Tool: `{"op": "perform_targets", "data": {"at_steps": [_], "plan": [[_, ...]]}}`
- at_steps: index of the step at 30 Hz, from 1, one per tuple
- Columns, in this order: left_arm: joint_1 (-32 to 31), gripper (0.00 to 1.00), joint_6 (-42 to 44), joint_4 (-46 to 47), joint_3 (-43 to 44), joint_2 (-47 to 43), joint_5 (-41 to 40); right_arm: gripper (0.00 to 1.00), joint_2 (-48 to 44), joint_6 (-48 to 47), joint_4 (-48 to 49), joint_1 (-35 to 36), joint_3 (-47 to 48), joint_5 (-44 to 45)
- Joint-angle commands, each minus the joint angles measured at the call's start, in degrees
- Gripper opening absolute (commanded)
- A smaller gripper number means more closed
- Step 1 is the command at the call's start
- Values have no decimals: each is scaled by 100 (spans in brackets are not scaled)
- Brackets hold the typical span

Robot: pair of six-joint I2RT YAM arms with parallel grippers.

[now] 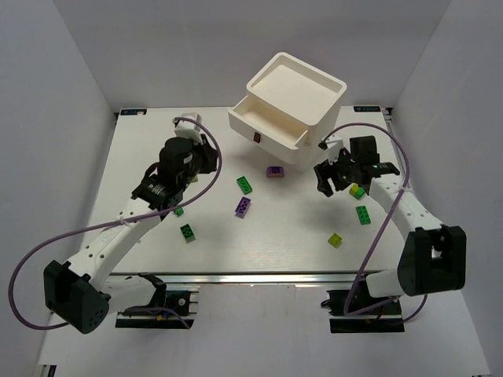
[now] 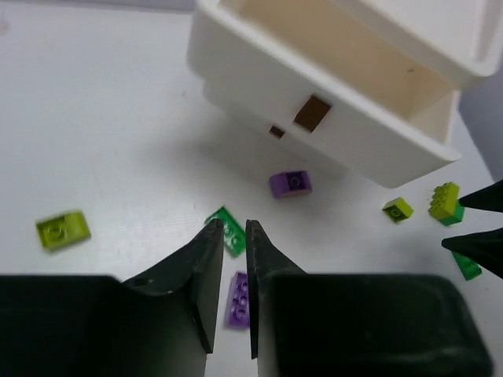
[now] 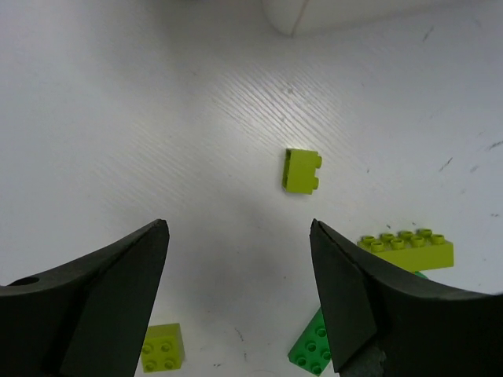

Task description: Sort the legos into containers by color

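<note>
The right gripper lowers its open fingers around the small yellow-green brick point(image 3: 300, 171) next. The brick lies below it, off-center toward the right in the wrist view.
A white drawer cabinet stands at the back middle, a drawer pulled open. Loose legos lie in front: a dark green brick point(image 1: 244, 184), two purple bricks point(image 1: 274, 171) point(image 1: 243, 206), green bricks point(image 1: 187, 232) and yellow-green bricks point(image 1: 357, 191) point(image 1: 335, 239). My left gripper point(image 2: 235, 226) is slightly open and empty, above a green brick point(image 2: 229, 229) and a purple brick point(image 2: 238, 298). My right gripper point(image 3: 237, 228) is open and empty above the table, with a small yellow-green brick point(image 3: 301, 170) ahead of it.
The open drawer point(image 2: 314, 86) shows a brown mark point(image 2: 312, 112) on its side. Near my right gripper lie a long yellow-green brick point(image 3: 409, 247), a green brick point(image 3: 310, 349) and a yellow-green brick point(image 3: 163, 345). White walls enclose the table on three sides.
</note>
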Motion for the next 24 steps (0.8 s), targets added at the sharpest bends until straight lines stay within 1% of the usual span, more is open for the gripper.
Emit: {"op": "perform_targets", "data": {"at_steps": [1, 2, 4, 5, 6, 8, 14, 17, 18, 19, 21, 22, 24], "plan": [[45, 28, -567, -707, -467, -189, -561, 78, 353, 225, 517, -5, -109, 626], [45, 33, -698, -838, -537, -250, -605, 78, 607, 260, 578, -4, -82, 688], [45, 54, -822, -979, -661, -400, -737, 78, 863, 331, 684, -31, -12, 802], [45, 72, -927, -1119, -696, -452, -894, 77, 1047, 322, 719, -40, 14, 855], [45, 77, -971, -1164, -757, -549, -948, 77, 1153, 339, 780, -48, 41, 873], [45, 82, -1059, -1278, -836, -663, -1080, 75, 1434, 418, 921, -22, 120, 943], [45, 84, -1261, -1569, -968, -875, -1256, 73, 2023, 366, 1167, -40, 305, 1092], [45, 84, -1332, -1622, -1012, -927, -1318, 70, 2199, 313, 1290, -40, 322, 1128], [45, 85, -1358, -1639, -1021, -936, -1361, 68, 2244, 287, 1308, -48, 348, 1093], [45, 85, -1385, -1665, -1047, -945, -1379, 61, 2279, 278, 1317, -48, 349, 1023], [45, 85, -1420, -1683, -1065, -954, -1432, 50, 2332, 278, 1361, -57, 340, 961], [45, 85, -1438, -1709, -1065, -945, -1476, 41, 2332, 269, 1370, -40, 331, 926], [97, 84, -1438, -1736, -1056, -936, -1511, 33, 2253, 226, 1308, -75, 322, 891]]}}
